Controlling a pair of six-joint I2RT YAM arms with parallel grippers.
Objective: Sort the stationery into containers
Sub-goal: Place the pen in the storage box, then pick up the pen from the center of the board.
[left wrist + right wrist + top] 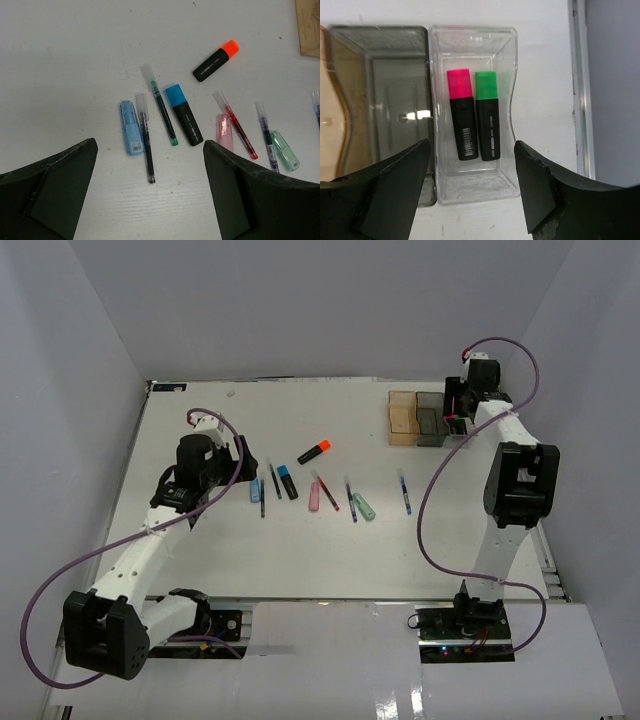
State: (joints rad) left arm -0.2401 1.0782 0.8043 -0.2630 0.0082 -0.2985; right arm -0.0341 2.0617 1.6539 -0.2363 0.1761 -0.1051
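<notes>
The left gripper moves down and to the right in the top view onto the blue-capped highlighter's middle next, because the clear bin [472,31] holds such highlighters.
Loose stationery lies mid-table: an orange-capped highlighter [314,451] [216,61], a blue-capped highlighter [287,481] [183,114], a blue stick [131,128], a pink stick [224,131], a mint stick [285,149] and several thin pens such as a black one [146,140]. My left gripper [238,455] [150,144] is open and empty above them. The amber bin [403,418], grey bin [430,418] [380,90] and clear bin [472,31] stand at the back right. My right gripper [458,415] [471,144] is open and empty over the clear bin, which holds a pink-capped highlighter [462,115] and a green-capped highlighter [487,115].
A lone blue pen [404,492] lies right of the main group. The table's right edge rail [580,90] runs close beside the clear bin. The grey bin looks empty. White walls enclose the table at the back and sides.
</notes>
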